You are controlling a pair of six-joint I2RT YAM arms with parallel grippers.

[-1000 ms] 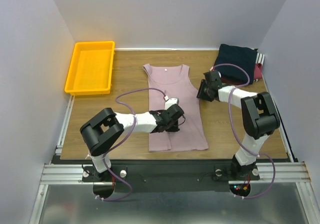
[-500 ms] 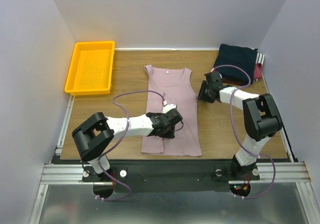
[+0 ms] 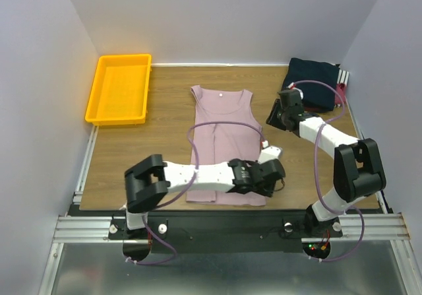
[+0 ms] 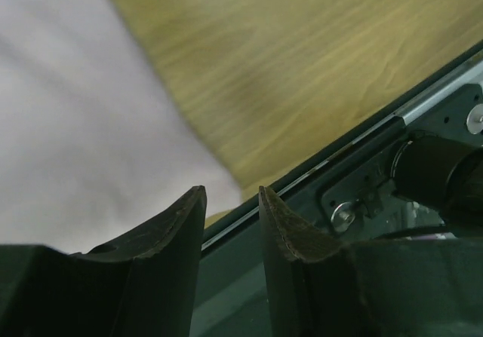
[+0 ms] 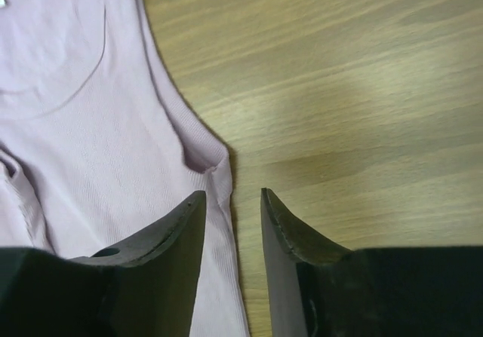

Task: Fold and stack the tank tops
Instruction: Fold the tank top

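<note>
I have my left gripper open and empty over the pink tank top's hem corner (image 3: 265, 203) (image 4: 235, 196) by the black front bar, so next I should move it down onto that corner.
The dusty pink tank top (image 3: 227, 120) lies flat mid-table, neck away from me, with a lengthwise crease on its left side. My left gripper (image 3: 269, 176) sits at its lower right corner by the table's front edge. In the left wrist view the jaws (image 4: 230, 201) stand apart with nothing between them, and the pink cloth (image 4: 75, 126) is to their left. My right gripper (image 3: 275, 115) hovers at the top's right armhole, open and empty (image 5: 230, 201) over the cloth edge (image 5: 215, 167). The folded navy top (image 3: 313, 84) lies on the maroon one (image 3: 341, 94) at the back right.
A yellow plastic tray (image 3: 119, 87) stands at the back left. The black front rail (image 4: 362, 171) runs just past the left fingers. The left arm lies across the pink top's lower hem. Grey walls close in three sides.
My left arm has swept right along the lower hem, from the shirt's middle to its lower right corner. The shirt's lower part has shifted a little to the left. The right gripper has shifted slightly.
</note>
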